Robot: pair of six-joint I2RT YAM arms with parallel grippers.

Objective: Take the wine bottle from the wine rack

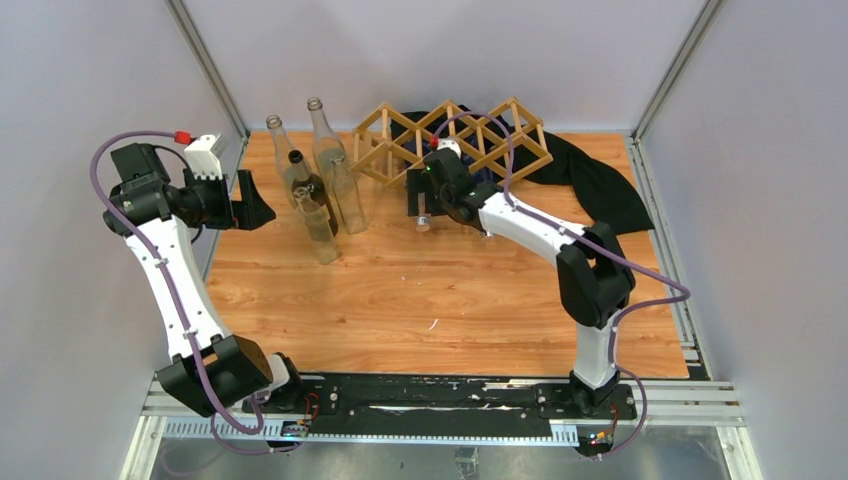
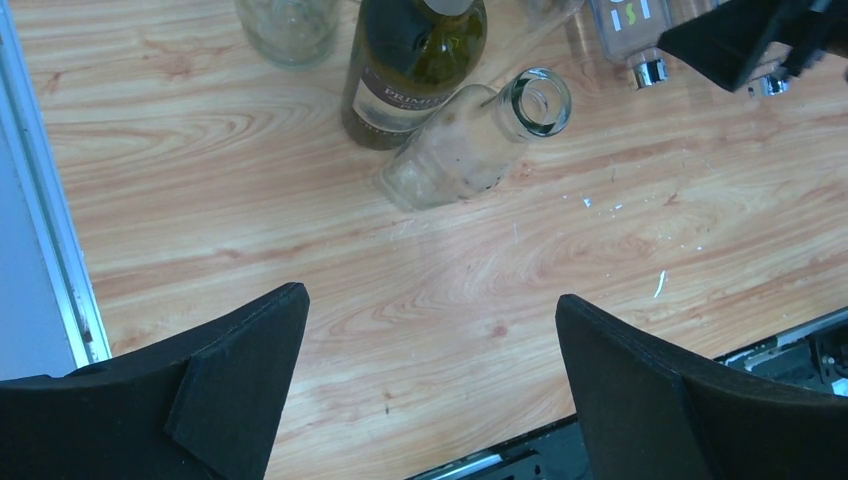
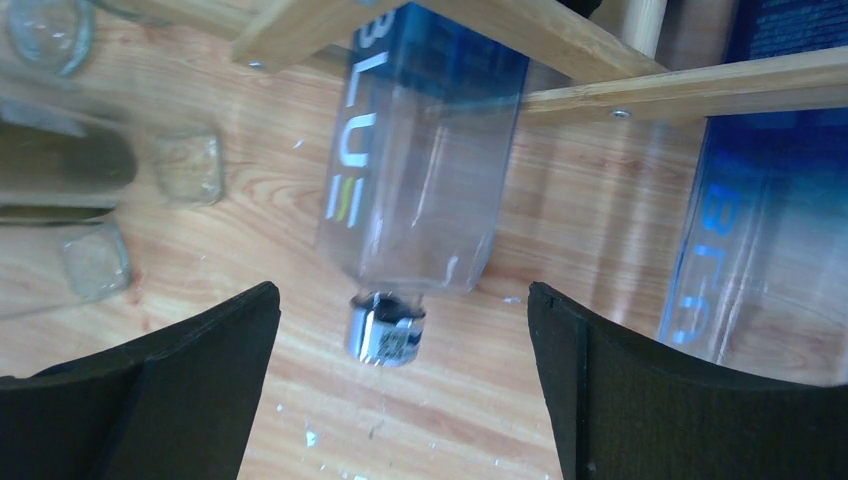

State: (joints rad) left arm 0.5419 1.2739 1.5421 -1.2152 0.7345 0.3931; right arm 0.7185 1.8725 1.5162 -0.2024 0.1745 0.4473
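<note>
I will next lower my right gripper with its open fingers on both sides of the bottle's shoulder end (image 1: 423,212) (image 3: 412,238) below it, and close it where the bottle's body sticks out past the slats.
The light wooden lattice wine rack (image 1: 455,140) stands at the back of the table; its slats (image 3: 560,45) cross the top of the right wrist view. A clear bottle with a blue label (image 3: 420,150) lies in the rack, its silver cap (image 3: 385,332) pointing toward the camera. My right gripper (image 3: 402,292) is open, its fingers either side of the cap and not touching it; it also shows in the top view (image 1: 420,203). A second blue-labelled bottle (image 3: 745,220) lies to the right. My left gripper (image 2: 432,296) is open and empty, at the left of the top view (image 1: 256,207).
Several bottles stand in a group left of the rack (image 1: 320,185), among them a dark green wine bottle (image 2: 410,65) and a clear one (image 2: 470,140). A black cloth (image 1: 595,180) lies behind and right of the rack. Metal rails edge the table.
</note>
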